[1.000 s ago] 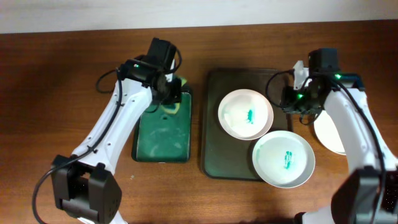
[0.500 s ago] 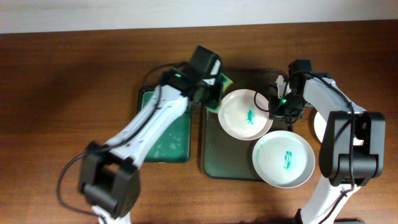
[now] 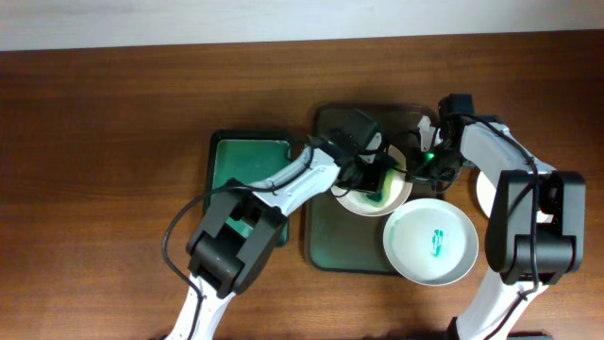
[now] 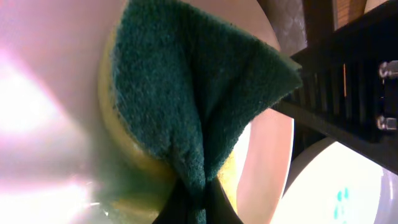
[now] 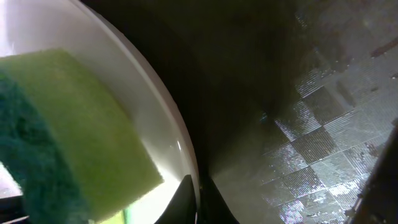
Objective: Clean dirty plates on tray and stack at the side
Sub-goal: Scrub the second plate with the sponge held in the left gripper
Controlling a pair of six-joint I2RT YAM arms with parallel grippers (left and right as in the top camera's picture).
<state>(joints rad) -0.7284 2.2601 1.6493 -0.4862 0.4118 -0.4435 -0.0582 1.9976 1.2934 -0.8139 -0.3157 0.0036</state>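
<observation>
The tray (image 3: 245, 172) of green soapy liquid is to the left of my left gripper in the overhead view. My left gripper should lift off the plate, move to that tray, go down and release.
The dark olive-grey tray (image 3: 330, 227) holds two white plates. The far plate (image 3: 351, 200) is mostly hidden under my left gripper (image 3: 380, 179), which is shut on a green and yellow sponge (image 4: 186, 106), pinched and folded against the plate (image 4: 50, 93). My right gripper (image 3: 415, 168) is shut on that plate's right rim (image 5: 180, 143); the sponge (image 5: 68, 130) shows beside it. The near plate (image 3: 429, 241) has a teal smear and overhangs the tray's front right corner. A third white plate (image 3: 489, 196) lies on the table right of the tray, partly hidden by my right arm.
A smaller bright green tray (image 3: 247, 179) sits left of the dark tray. Brown wooden table (image 3: 104, 161) lies all around. The tray floor (image 5: 311, 124) is wet and shiny.
My left gripper has carried the sponge from the green tray rightward onto the far plate, covering its teal smear. My right gripper moved left and closed on that plate's rim.
</observation>
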